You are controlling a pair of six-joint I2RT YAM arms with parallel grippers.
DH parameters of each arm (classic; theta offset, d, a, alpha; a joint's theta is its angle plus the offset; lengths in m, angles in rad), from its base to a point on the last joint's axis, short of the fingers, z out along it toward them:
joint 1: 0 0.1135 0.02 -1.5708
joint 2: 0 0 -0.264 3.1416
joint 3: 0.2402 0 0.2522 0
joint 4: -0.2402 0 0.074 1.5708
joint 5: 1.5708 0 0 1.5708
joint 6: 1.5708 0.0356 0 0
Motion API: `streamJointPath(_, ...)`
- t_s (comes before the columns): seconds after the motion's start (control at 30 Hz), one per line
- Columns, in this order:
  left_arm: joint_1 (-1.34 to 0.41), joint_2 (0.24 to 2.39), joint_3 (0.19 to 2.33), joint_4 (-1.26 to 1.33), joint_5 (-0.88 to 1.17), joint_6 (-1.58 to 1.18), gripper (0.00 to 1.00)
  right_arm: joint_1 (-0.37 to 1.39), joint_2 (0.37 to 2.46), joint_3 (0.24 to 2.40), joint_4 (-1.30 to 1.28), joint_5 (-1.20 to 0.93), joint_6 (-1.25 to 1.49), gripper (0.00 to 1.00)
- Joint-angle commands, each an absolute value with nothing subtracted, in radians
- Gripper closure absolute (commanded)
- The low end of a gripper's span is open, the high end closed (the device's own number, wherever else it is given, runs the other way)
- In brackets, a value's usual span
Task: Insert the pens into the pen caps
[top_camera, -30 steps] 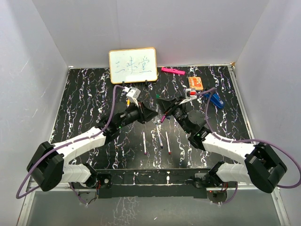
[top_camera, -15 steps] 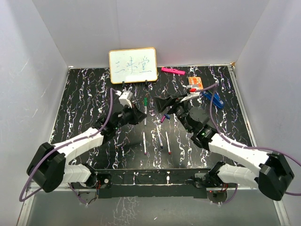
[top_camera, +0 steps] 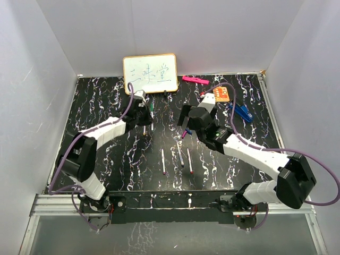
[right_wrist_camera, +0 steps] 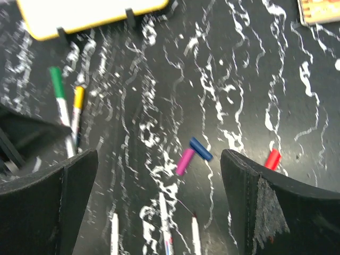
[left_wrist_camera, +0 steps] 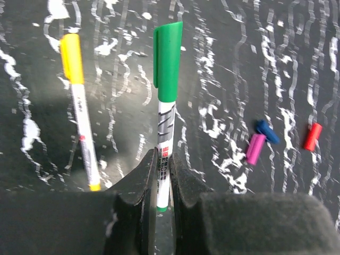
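I should lower my left gripper next and release the white pen's tail on the bare tabletop beside the yellow-capped pen, because that clear part of the tabletop is below the gripper.
My left gripper is shut on the tail of a white pen that wears a green cap. It holds the pen low, beside a yellow-capped pen lying near the whiteboard; in the top view the left gripper is at back left. My right gripper stands wide open and empty above the purple cap and blue cap. The red cap lies just beyond its right finger. Three uncapped pens lie side by side nearer the bases.
A whiteboard on small feet stands at the back. A pink marker, an orange card and a blue object lie at the back right. White walls enclose the black marbled table.
The two grippers were together at the middle. My right gripper has opened and let go; my left arm has carried the green-capped pen back and left, beside the yellow-capped pen.
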State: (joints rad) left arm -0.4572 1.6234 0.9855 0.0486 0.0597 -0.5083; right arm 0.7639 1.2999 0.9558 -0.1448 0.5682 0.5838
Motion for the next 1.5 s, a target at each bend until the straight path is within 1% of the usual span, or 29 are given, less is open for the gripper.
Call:
streamJointPath(0.0,-0.427,1.704,1.078,-0.081,0.008,-0.481,1.00,0.763,1.272,0.929,-0.196,0.580,0.628,0.02)
streamJointPath(0.27,-0.423,1.849,1.203,-0.141,0.039,-0.469,1.00,0.763,1.203,0.874,-0.150,0.596,0.607,0.03)
streamJointPath(0.4,-0.423,1.871,1.216,-0.152,0.027,-0.475,1.00,0.763,1.190,0.853,-0.138,0.592,0.617,0.10)
streamJointPath(0.47,-0.423,1.875,1.217,-0.155,0.015,-0.481,1.00,0.763,1.194,0.850,-0.138,0.589,0.623,0.09)
streamJointPath(0.6,-0.423,1.887,1.227,-0.173,-0.003,-0.482,1.00,0.763,1.208,0.850,-0.142,0.586,0.627,0.02)
streamJointPath(0.63,-0.423,1.892,1.229,-0.177,-0.009,-0.482,0.96,0.763,1.212,0.850,-0.143,0.585,0.627,0.02)
streamJointPath(0.73,-0.423,1.902,1.236,-0.184,-0.018,-0.486,0.92,0.763,1.220,0.850,-0.144,0.583,0.630,0.02)
streamJointPath(0.77,-0.424,1.902,1.236,-0.183,-0.017,-0.488,0.89,0.764,1.221,0.850,-0.146,0.582,0.631,0.02)
streamJointPath(0.8,-0.423,1.903,1.235,-0.180,-0.016,-0.489,0.85,0.764,1.222,0.850,-0.146,0.583,0.631,0.02)
streamJointPath(0.87,-0.424,1.902,1.233,-0.174,-0.013,-0.491,0.73,0.762,1.223,0.850,-0.146,0.584,0.632,0.02)
streamJointPath(0.9,-0.423,1.902,1.235,-0.173,-0.014,-0.491,0.70,0.763,1.223,0.850,-0.146,0.583,0.633,0.02)
streamJointPath(1.13,-0.423,1.887,1.250,-0.180,-0.022,-0.491,0.68,0.764,1.233,0.848,-0.147,0.586,0.635,0.02)
streamJointPath(1.3,-0.423,1.830,1.249,-0.177,-0.003,-0.487,0.65,0.764,1.245,0.855,-0.156,0.596,0.633,0.02)
streamJointPath(1.47,-0.438,1.752,1.221,-0.179,0.037,-0.481,0.65,0.762,1.256,0.870,-0.160,0.590,0.626,0.02)
